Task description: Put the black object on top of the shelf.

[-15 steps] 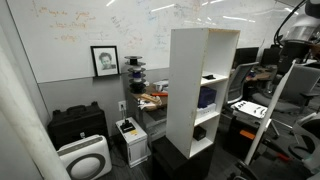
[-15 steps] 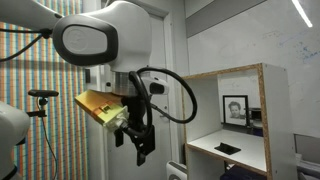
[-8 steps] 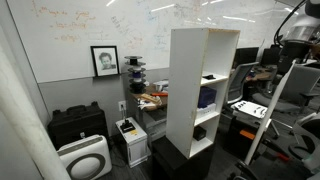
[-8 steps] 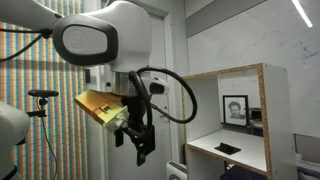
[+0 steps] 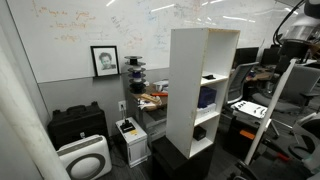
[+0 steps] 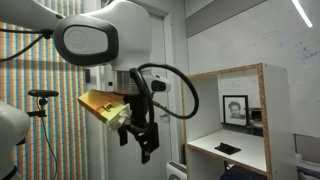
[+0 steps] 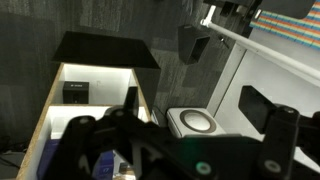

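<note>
The small black object [image 6: 228,148] [image 7: 76,91] lies flat on the shelf board inside the cubby. My gripper swings into the cubby and comes down over the object next.
The tall white shelf [image 5: 190,85] stands mid-room on a black base [image 5: 182,160]; its wood-edged upper cubby shows in an exterior view [image 6: 240,110]. A small flat black object [image 6: 228,148] lies on a shelf board inside that cubby. In the wrist view a black object [image 7: 77,92] sits in a lit cubby of the shelf [image 7: 55,110]. My gripper [image 6: 144,145] hangs from the white arm beside the shelf, apart from it, fingers spread and empty. It also shows in the wrist view [image 7: 192,102], open with nothing between the fingers.
A white air purifier [image 7: 197,121] stands on the floor to the left of the shelf and shows in an exterior view [image 5: 85,158]. A black case [image 5: 75,122], a framed portrait [image 5: 104,60] on the whiteboard wall and cluttered desks [image 5: 255,100] surround the shelf.
The gripper has shifted slightly toward the shelf and turned a little. The shelf and the black object have not moved.
</note>
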Robot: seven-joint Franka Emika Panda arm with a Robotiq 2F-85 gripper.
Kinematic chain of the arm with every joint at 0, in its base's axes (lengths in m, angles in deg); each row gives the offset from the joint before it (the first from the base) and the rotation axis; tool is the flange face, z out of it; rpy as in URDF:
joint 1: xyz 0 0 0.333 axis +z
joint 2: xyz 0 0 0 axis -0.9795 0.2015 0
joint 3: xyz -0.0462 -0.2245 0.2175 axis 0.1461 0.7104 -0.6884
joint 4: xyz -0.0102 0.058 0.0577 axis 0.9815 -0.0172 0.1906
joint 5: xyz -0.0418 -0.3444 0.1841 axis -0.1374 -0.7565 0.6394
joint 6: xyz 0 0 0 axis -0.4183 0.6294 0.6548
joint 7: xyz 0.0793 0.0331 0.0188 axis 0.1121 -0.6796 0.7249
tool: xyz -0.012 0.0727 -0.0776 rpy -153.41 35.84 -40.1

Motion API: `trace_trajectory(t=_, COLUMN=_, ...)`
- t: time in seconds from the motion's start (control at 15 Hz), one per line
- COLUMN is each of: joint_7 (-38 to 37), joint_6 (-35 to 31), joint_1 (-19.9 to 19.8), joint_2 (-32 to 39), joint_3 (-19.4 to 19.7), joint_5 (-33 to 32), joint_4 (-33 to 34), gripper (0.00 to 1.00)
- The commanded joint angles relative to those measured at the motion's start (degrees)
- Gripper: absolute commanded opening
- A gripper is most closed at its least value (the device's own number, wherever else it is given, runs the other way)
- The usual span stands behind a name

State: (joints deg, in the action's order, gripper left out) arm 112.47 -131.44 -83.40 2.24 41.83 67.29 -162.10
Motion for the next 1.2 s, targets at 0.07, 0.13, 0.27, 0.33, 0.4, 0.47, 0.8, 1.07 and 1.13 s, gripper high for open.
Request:
trace_trajectory(t=0.07, joint_7=-4.99, joint_6=-14.19, joint_1=-0.80, joint_2=3.22, joint_3=-4.13, joint_5=1.19, joint_4=0.10, gripper=1.00)
trace_trajectory(t=0.13, joint_7=-6.69, joint_6=-17.66, joint_1=-0.56, joint_2=4.49, joint_3=-4.71, joint_5=1.35, joint_4=0.30, gripper=1.00)
trace_trajectory(t=0.27, joint_7=-9.14, joint_6=-24.54, joint_1=0.70, joint_2=8.80, joint_3=-5.06, joint_5=2.21, joint_4=2.02, gripper=1.00)
trace_trajectory(t=0.33, joint_7=-10.19, joint_6=-28.33, joint_1=1.30, joint_2=11.26, joint_3=-5.13, joint_5=3.05, joint_4=2.84, gripper=1.00)
trace_trajectory(t=0.4, joint_7=-10.81, joint_6=-31.66, joint_1=2.31, joint_2=14.13, joint_3=-4.97, joint_5=4.28, joint_4=3.87, gripper=1.00)
trace_trajectory(t=0.47, joint_7=-11.31, joint_6=-35.33, joint_1=3.05, joint_2=16.62, joint_3=-4.97, joint_5=5.47, joint_4=4.44, gripper=1.00)
trace_trajectory(t=0.8, joint_7=-11.52, joint_6=-48.05, joint_1=7.83, joint_2=30.83, joint_3=-4.67, joint_5=12.00, joint_4=10.90, gripper=1.00)
trace_trajectory(t=1.07, joint_7=-11.11, joint_6=-50.49, joint_1=11.75, joint_2=40.63, joint_3=-3.42, joint_5=17.86, joint_4=18.69, gripper=1.00)
trace_trajectory(t=1.13, joint_7=-11.03, joint_6=-50.68, joint_1=12.07, joint_2=42.99, joint_3=-3.53, joint_5=19.51, joint_4=20.67, gripper=1.00)
